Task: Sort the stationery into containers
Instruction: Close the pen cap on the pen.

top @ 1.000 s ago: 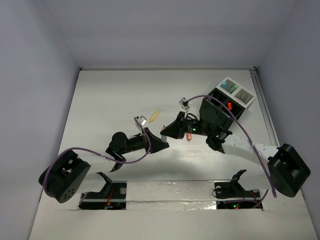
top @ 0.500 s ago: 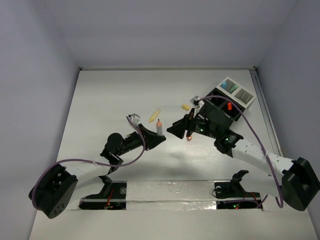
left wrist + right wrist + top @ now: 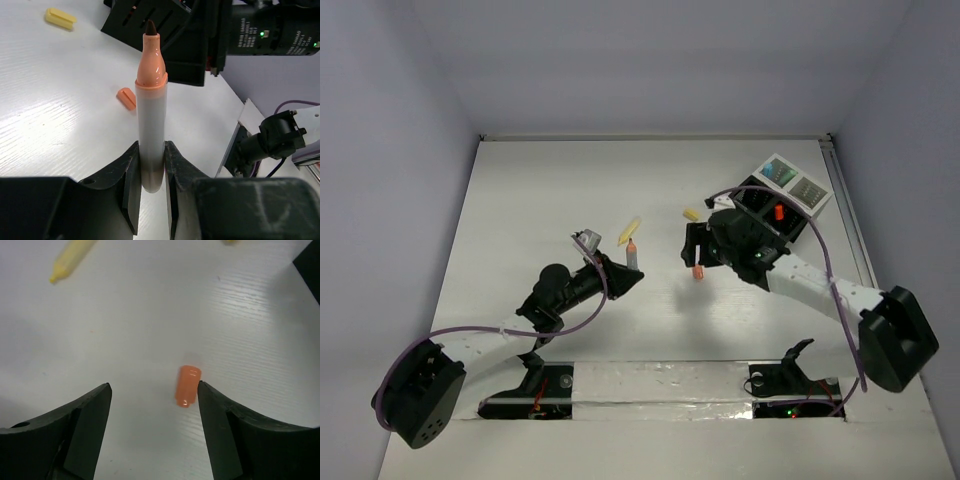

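Note:
The orange cap (image 3: 698,272) (image 3: 187,385) lies off-center below the open fingers. My right gripper should go down, shifting to the right in the wrist view, and close around it.
My left gripper (image 3: 151,165) is shut on the white barrel of an uncapped marker pen (image 3: 151,115), which stands upright with an orange neck and a dark tip; from above the pen (image 3: 631,255) sits at the table's middle. Its orange cap (image 3: 187,385) lies loose on the table between the fingers of my open right gripper (image 3: 154,395), close to the right finger and touching neither. The cap (image 3: 698,272) lies just below the right gripper (image 3: 695,248). The containers, a black box (image 3: 760,222) joined to a white tray (image 3: 810,190), stand at the back right.
A yellow marker (image 3: 630,230) and a small yellow block (image 3: 691,214) lie on the table behind the grippers. An orange item (image 3: 778,212) sits in the black box and teal pieces (image 3: 782,175) in the white tray. Purple cables loop over both arms.
My right gripper has opened and swung to point down; the orange cap still lies on the table. My left gripper still holds the uncapped marker, shifted slightly.

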Tool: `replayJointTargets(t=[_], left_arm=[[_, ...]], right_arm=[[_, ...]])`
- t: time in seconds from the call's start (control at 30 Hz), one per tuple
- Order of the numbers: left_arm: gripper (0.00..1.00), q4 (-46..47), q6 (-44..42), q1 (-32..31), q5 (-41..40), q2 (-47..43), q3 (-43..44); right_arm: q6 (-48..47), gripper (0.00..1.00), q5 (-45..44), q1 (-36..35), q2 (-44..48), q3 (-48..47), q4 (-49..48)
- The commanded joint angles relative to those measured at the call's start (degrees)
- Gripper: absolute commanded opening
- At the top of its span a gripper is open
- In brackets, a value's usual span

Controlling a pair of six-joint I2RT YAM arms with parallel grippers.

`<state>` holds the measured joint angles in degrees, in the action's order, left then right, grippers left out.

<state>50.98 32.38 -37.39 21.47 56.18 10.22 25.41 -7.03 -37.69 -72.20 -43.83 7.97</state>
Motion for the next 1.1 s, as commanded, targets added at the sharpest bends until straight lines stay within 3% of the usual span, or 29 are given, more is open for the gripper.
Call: replayJointTargets(t=[0.0, 0.2, 0.33, 0.37, 0.53, 0.63, 0.67, 0.9, 1.07], left_arm=[[0.0, 0.7, -1.6, 0.1, -0.7, -0.3, 2.2], [0.0, -1.1, -2.1, 0.1, -1.3, -1.8, 2.3], [0.0, -1.2, -2.1, 0.1, -1.1, -2.0, 2.3], [0.0, -1.2, -2.1, 0.1, -1.1, -2.1, 2.3], [0.0, -1.2, -2.1, 0.1, -1.1, -2.3, 2.2], [0.0, -1.0, -2.0, 0.1, -0.8, -1.9, 2.2], [0.0, -0.9, -2.0, 0.1, -0.7, -1.7, 2.2], [0.0, 0.3, -2.0, -1.0, 0.0, 2.2, 3.1], [0.0, 0.4, -1.9, -2.1, -1.0, 5.8, 4.4]], right_arm=[[-2.6, 0.76, -5.7, 0.7, -6.3, -6.1, 10.9], [-2.8, 0.77, -4.6, 1.2, -13.5, -9.9, 12.9], [-2.8, 0.71, -4.3, 1.2, -17.9, -10.9, 12.9], [-2.6, 0.65, -4.7, 1.2, -19.4, -11.1, 13.1], [-2.7, 0.53, -3.5, 1.7, -22.3, -11.4, 11.9], [-2.7, 0.37, -3.1, 1.7, -23.5, -11.4, 11.5], [-2.6, 0.27, -3.3, 1.7, -23.5, -11.4, 11.3], [-3.0, 0.12, -5.0, 1.7, -15.5, -10.5, 6.4], [-1.7, 0.08, -1.3, 0.5, -5.7, -8.6, -6.6]])
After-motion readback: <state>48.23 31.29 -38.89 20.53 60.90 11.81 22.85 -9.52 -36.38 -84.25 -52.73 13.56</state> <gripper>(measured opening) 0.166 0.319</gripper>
